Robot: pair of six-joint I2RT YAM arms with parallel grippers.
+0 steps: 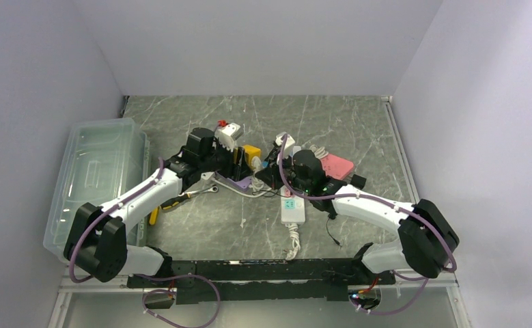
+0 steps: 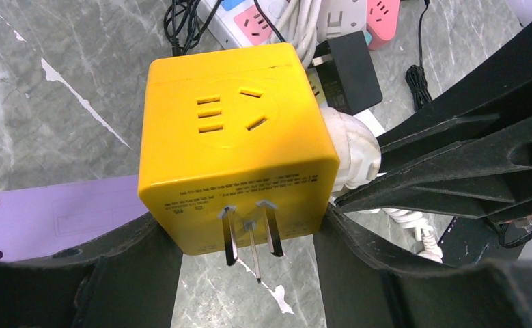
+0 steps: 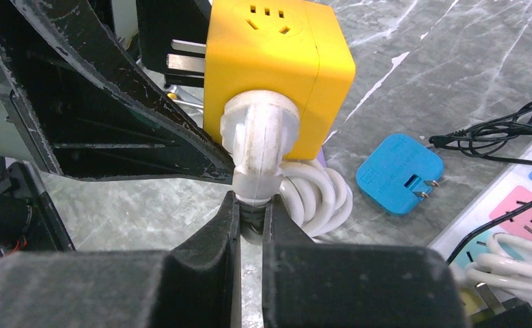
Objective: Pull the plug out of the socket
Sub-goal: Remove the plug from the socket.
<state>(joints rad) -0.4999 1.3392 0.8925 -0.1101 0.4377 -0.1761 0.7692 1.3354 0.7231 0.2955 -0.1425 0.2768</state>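
Observation:
My left gripper will move away from the plug, then go down to the bare tabletop beyond the purple flat piece and let go of the cube, because that spot is clear.
The socket is a yellow cube adapter (image 2: 239,147) with its own metal prongs pointing toward the left wrist camera. My left gripper (image 2: 249,232) is shut on it, one finger on each side. It also shows in the right wrist view (image 3: 276,75) and from above (image 1: 250,153). A white plug (image 3: 257,147) sits in the cube's side face; its white cord coils below it. My right gripper (image 3: 250,208) is shut on the plug's tail end, where the cord leaves it. The plug shows in the left wrist view (image 2: 350,147) with the right fingers on it.
A purple flat piece (image 2: 51,215) lies under the cube. A white power strip (image 1: 292,208) with pink and blue sockets, a black charger (image 2: 348,68), a blue adapter (image 3: 399,174) and a pink strip (image 1: 338,165) lie close by. A clear plastic bin (image 1: 99,171) stands at the left.

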